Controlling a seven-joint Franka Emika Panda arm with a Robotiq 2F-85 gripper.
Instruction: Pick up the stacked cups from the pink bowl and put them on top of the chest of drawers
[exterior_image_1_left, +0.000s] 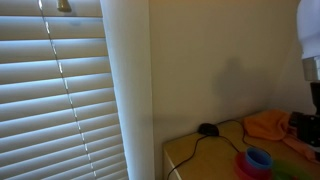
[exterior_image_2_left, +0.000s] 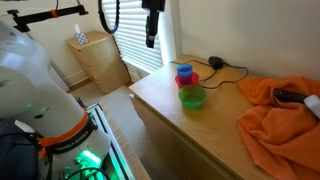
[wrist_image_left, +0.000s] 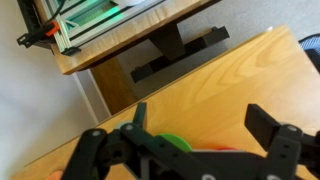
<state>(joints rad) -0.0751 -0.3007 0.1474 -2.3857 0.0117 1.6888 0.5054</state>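
I should next swing my gripper down from high above the chest onto the blue cup's rim (exterior_image_2_left: 185, 70) on the green bowl's side, because the blue cup's opening has room for one finger.
The stacked cups (exterior_image_2_left: 184, 72), blue on top of red, stand in the pink bowl (exterior_image_2_left: 194, 79) on the wooden top of the chest of drawers (exterior_image_2_left: 165, 120). They also show in an exterior view (exterior_image_1_left: 259, 157) inside the pink bowl (exterior_image_1_left: 246, 169). My gripper (exterior_image_2_left: 152, 42) hangs high above the chest, up and to the left of the cups, clear of them. In the wrist view the gripper (wrist_image_left: 200, 112) is open and empty over bare wood. A green bowl's edge (wrist_image_left: 172, 142) and a sliver of red show behind the gripper body.
A green bowl (exterior_image_2_left: 192, 97) sits just in front of the pink bowl. An orange cloth (exterior_image_2_left: 280, 120) covers the right of the chest top. A black power adapter with a cable (exterior_image_2_left: 214, 63) at each end lies behind the cups. Window blinds (exterior_image_1_left: 60, 100) and a wall stand behind.
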